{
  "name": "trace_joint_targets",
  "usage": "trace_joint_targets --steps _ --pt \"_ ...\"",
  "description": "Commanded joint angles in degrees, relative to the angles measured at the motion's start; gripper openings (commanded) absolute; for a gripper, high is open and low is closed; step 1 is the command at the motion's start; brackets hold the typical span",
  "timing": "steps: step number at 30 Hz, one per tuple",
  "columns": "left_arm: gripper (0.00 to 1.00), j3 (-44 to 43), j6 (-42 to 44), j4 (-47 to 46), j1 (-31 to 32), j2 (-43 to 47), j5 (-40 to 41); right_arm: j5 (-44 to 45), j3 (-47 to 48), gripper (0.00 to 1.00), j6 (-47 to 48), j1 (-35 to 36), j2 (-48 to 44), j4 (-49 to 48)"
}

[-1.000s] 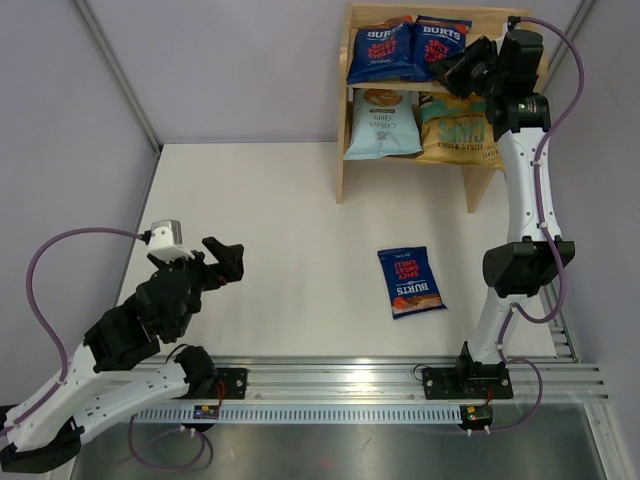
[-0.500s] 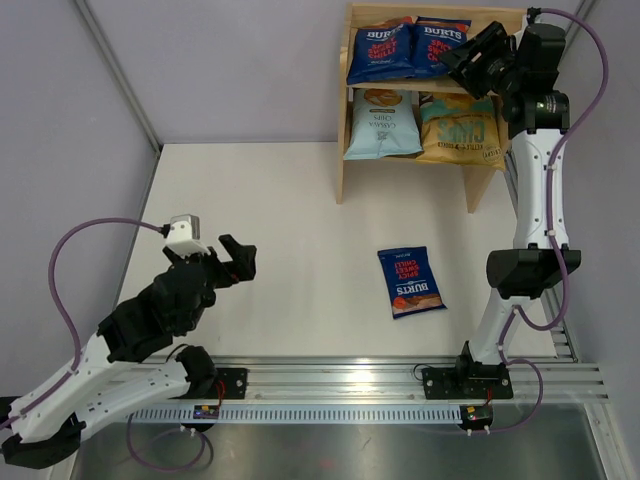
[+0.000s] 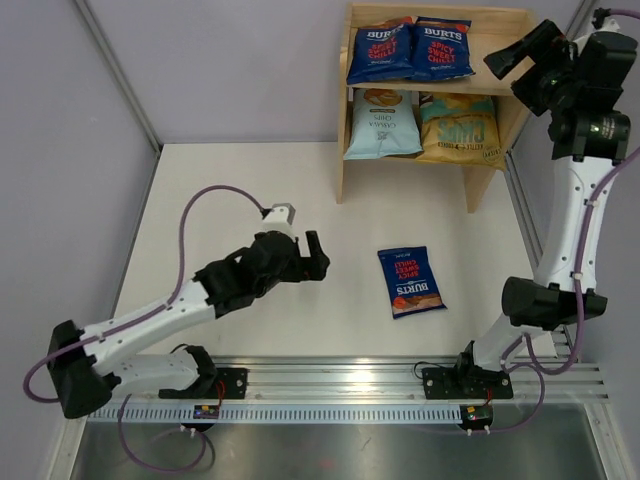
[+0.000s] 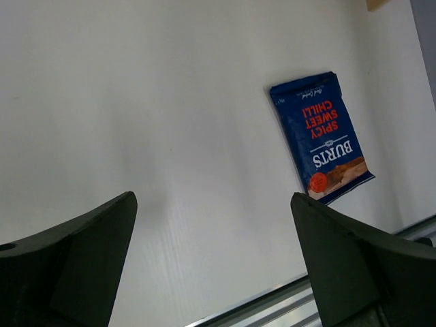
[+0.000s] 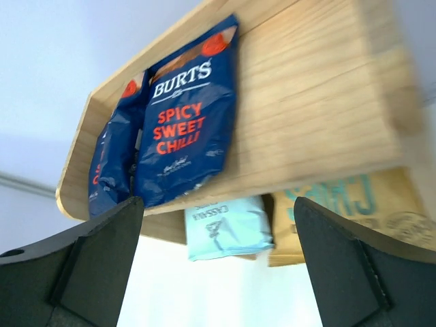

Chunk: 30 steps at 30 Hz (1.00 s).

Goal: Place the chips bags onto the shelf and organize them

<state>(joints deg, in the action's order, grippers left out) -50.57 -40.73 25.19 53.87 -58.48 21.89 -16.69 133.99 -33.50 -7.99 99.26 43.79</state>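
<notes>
The left gripper moves right in the top view next, toward the only unshelved bag, and down onto the bag's nearer long edge (image 3: 386, 270) (image 4: 280, 111).
The wooden shelf (image 3: 487, 20) stands at the far right. Its top tier holds two dark blue Burts chips bags (image 3: 381, 50) (image 3: 442, 45). On the lower tier are a light blue bag (image 3: 381, 123) and a yellow bag (image 3: 460, 130). A third Burts bag (image 3: 410, 281) lies flat on the table. My left gripper (image 3: 315, 260) hovers open to its left; the left wrist view has the bag (image 4: 322, 145) ahead and right of the empty left gripper (image 4: 212, 201). My right gripper (image 3: 512, 62) is open and empty, off the shelf's right end. The right gripper (image 5: 218, 204) faces the right-hand top-tier bag (image 5: 184, 136).
An aluminium rail (image 3: 350, 385) carrying both arm bases runs along the near edge. Grey enclosure walls and a slanted frame post (image 3: 115, 75) bound the table at the left and back. Purple cables loop from both arms.
My right gripper opened, let go of the right top-tier Burts bag and drew back to the right. My left arm swung right across the table toward the lying bag.
</notes>
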Motion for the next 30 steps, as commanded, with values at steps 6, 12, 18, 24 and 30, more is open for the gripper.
trace_joint_targets --steps 6,12,18,24,30 --pt "0.99 -11.4 -9.3 -14.3 3.5 -24.0 -14.4 -0.8 -22.4 0.99 8.9 -3.6 -22.2 0.0" --pt "0.99 -20.2 -13.4 -13.9 4.2 -39.6 -16.0 -20.6 -61.9 1.00 -8.0 -3.6 -46.8 -26.3" --pt "0.98 -30.6 -13.0 -8.4 4.3 -51.4 -12.8 -23.6 -73.9 0.99 -13.1 -3.6 -56.0 -29.0" --pt "0.82 -38.3 -13.1 -5.0 4.3 -60.3 -11.8 -23.1 -75.5 1.00 -13.6 -3.6 -62.1 -27.1" --pt "0.76 -44.6 -12.1 -1.0 4.8 -67.5 -8.5 -24.3 -75.6 0.99 -12.6 -2.7 -63.1 -25.6"
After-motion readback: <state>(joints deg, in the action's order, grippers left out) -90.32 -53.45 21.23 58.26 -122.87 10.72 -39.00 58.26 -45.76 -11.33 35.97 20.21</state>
